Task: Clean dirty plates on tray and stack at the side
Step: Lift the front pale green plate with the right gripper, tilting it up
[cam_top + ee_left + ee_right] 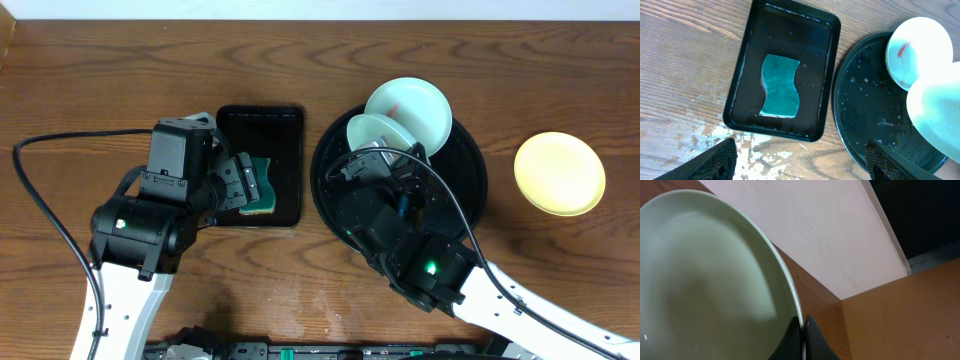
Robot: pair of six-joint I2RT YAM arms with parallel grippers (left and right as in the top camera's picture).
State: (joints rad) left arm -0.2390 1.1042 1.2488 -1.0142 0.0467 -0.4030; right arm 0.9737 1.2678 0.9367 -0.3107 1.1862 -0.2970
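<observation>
The pale yellow plate (560,173) lies to my right gripper's right in the overhead view, so I will swing the smear-free plate there, lower it level and release.
My right gripper (803,332) is shut on the rim of a pale mint-green plate (705,280) and holds it tilted above the round black tray (470,185); this plate also shows in the overhead view (378,132). A second mint-green plate (412,105) with a small red smear (903,49) rests at the tray's far edge. The pale yellow plate (560,173) lies on the table to the right of the tray. My left gripper (800,160) is open and empty, hovering over the near edge of the small rectangular tray.
The small rectangular black tray (285,120) holds a green sponge (781,86) and stands just left of the round tray (865,115). The wood in front of it looks pale (770,155) from glare in the left wrist view. A black cable (60,140) loops at the far left.
</observation>
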